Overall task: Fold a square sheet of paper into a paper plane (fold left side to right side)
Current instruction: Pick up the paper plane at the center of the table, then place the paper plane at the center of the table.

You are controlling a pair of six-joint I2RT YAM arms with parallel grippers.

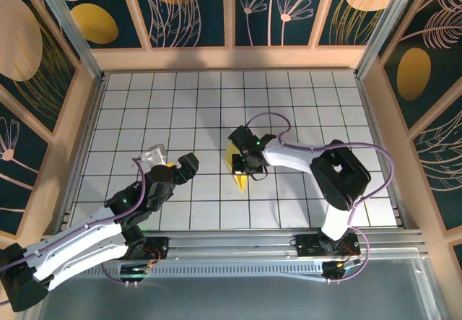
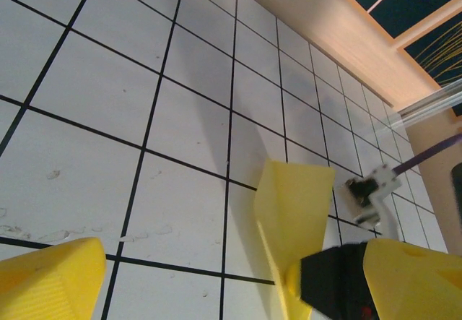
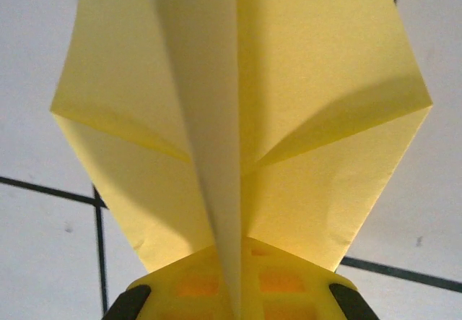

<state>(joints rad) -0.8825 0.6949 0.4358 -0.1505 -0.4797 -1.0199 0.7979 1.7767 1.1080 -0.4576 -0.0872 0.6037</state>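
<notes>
My right gripper is pinching the yellow paper and has bare white tiles outward of it, toward the far wall, so I will carry the paper outward over them and release it there.
The yellow sheet of paper (image 1: pixel 238 175) lies mid-table, folded to a narrow pointed shape with a centre crease. My right gripper (image 1: pixel 249 160) is shut on it. In the right wrist view its yellow pads (image 3: pixel 289 284) pinch the raised centre fold of the paper (image 3: pixel 325 103), and the two flaps spread out to either side. My left gripper (image 1: pixel 172 160) stands open about one tile to the left of the paper, with nothing in it. In the left wrist view, the paper (image 2: pixel 299 201) stands up off the tiles between the left fingertips (image 2: pixel 50 280), ahead of them and nearer the right one.
The floor is white grid tiles (image 1: pixel 303 103) inside wooden walls (image 1: pixel 231 58). A metal rail (image 1: pixel 289 237) runs along the near edge by the arm bases. The right arm's black body (image 1: pixel 339 172) lies right of the paper.
</notes>
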